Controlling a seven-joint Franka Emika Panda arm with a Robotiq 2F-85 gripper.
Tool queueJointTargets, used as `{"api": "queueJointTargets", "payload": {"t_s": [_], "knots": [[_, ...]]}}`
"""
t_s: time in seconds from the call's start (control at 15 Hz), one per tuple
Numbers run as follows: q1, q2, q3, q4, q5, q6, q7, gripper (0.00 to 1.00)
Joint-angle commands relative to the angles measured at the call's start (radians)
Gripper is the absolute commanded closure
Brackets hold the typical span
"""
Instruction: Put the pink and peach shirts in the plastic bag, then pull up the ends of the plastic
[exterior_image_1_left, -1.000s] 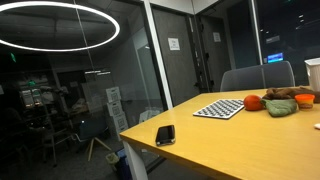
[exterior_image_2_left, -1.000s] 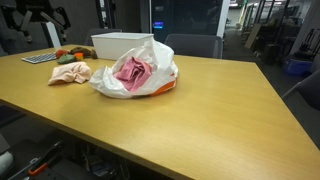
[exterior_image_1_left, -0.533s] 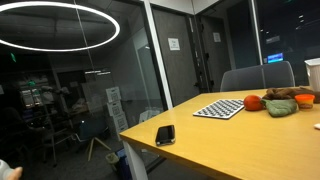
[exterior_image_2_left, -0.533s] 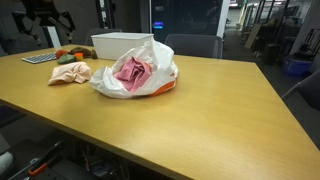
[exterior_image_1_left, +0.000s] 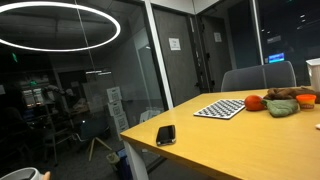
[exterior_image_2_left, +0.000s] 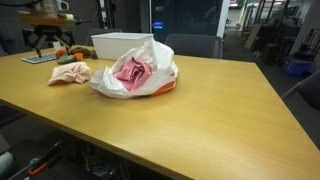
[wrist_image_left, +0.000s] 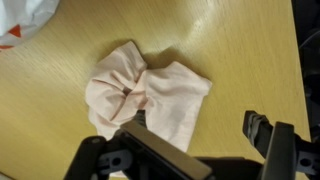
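Observation:
I will next move my gripper down and to the left in the wrist view, onto the peach shirt's bunched middle, because those folds are below it.
The peach shirt lies crumpled on the wooden table, left of the white plastic bag. The pink shirt sits inside the open bag. In the wrist view the peach shirt is just beyond my fingers and a corner of the bag shows at the top left. My gripper hangs above and to the left of the peach shirt, apart from it. It is open and empty, with one finger over the shirt's near edge.
A white box stands behind the bag. A checkered mat, a black phone, an orange object and a green cloth lie on the table's far part. A chair stands beyond.
My gripper has come down and to the right, toward the peach shirt. The shirts and the bag have not moved.

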Motion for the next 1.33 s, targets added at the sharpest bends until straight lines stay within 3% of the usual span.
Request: {"api": "queueJointTargets", "payload": {"t_s": [0.0,0.2,0.6,0.67,0.8,1.27], "knots": [[-0.028,0.153,0.052,0.109,-0.019,0.037,-0.021,0.0],[-0.054,0.267,0.089,0.179,-0.056,0.049,-0.014,0.0],[-0.11,0.423,0.117,0.296,-0.289,0.061,0.05,0.0],[-0.12,0.435,0.119,0.309,-0.3,0.056,0.049,0.25],[-0.137,0.445,0.124,0.32,-0.318,0.053,0.049,0.34],[-0.178,0.436,0.142,0.326,-0.297,0.042,0.057,0.89]]}}
